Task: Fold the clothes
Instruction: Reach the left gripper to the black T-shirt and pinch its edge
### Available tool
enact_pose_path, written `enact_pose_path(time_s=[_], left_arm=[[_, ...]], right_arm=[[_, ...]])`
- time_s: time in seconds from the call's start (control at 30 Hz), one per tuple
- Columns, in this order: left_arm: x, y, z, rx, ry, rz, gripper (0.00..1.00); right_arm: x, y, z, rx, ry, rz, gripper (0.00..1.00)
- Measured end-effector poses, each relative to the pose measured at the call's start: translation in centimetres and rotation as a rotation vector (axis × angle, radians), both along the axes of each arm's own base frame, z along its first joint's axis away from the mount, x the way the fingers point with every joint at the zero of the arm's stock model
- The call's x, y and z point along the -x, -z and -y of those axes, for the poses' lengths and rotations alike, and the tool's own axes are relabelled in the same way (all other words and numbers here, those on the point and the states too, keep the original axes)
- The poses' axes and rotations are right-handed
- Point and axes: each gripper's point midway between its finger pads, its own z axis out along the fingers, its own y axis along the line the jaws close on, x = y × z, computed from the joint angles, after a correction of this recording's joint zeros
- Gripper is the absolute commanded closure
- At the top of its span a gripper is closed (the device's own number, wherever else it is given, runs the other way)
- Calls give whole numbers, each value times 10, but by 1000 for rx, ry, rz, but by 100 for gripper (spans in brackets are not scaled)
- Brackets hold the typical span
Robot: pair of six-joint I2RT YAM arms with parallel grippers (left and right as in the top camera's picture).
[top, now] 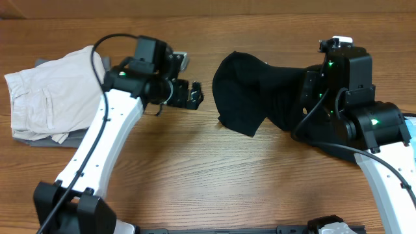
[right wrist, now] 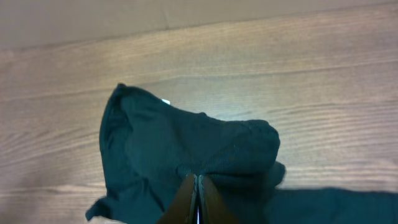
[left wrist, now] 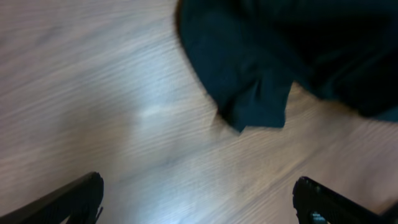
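Observation:
The robot's right gripper will next lift the fold up and back over the near part of the black T-shirt to spread the cloth, and then let go, since that part lies bunched behind the fold.
The black T-shirt (top: pixel 253 94) lies bunched on the wooden table, right of centre, its right part under the right arm. In the right wrist view the shirt (right wrist: pixel 161 143) shows a small white label (right wrist: pixel 165 102) at its far edge. My right gripper (right wrist: pixel 196 180) is shut, pinching a fold of the shirt; in the overhead view it is hidden under the wrist. My left gripper (top: pixel 194 95) is open and empty, left of the shirt and apart from it. In the left wrist view its fingers (left wrist: pixel 199 199) frame bare table, with the shirt's corner (left wrist: pixel 255 106) ahead.
A folded off-white garment with pockets (top: pixel 52 94) lies at the far left of the table, behind the left arm. A light blue item (top: pixel 411 133) peeks out at the right edge. The arm bases (top: pixel 71 205) stand along the front edge.

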Motion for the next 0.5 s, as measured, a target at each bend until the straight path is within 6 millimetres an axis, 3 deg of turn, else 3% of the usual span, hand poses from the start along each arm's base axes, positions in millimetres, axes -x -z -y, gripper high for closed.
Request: enact_pose_path(time_s=[0.07, 0.27, 0.37, 0.5], left_arm=[[-13, -3, 12, 22, 20, 58, 0], [-46, -26, 48, 105, 78, 247, 0], [-54, -26, 63, 135, 107, 283, 0], [-60, -15, 82, 180, 178, 296, 0]], right_arm=[[2, -7, 0, -2, 0, 7, 96], [25, -52, 0, -43, -22, 117, 96], [43, -69, 0, -66, -41, 161, 96], [60, -78, -1, -84, -65, 180, 96]])
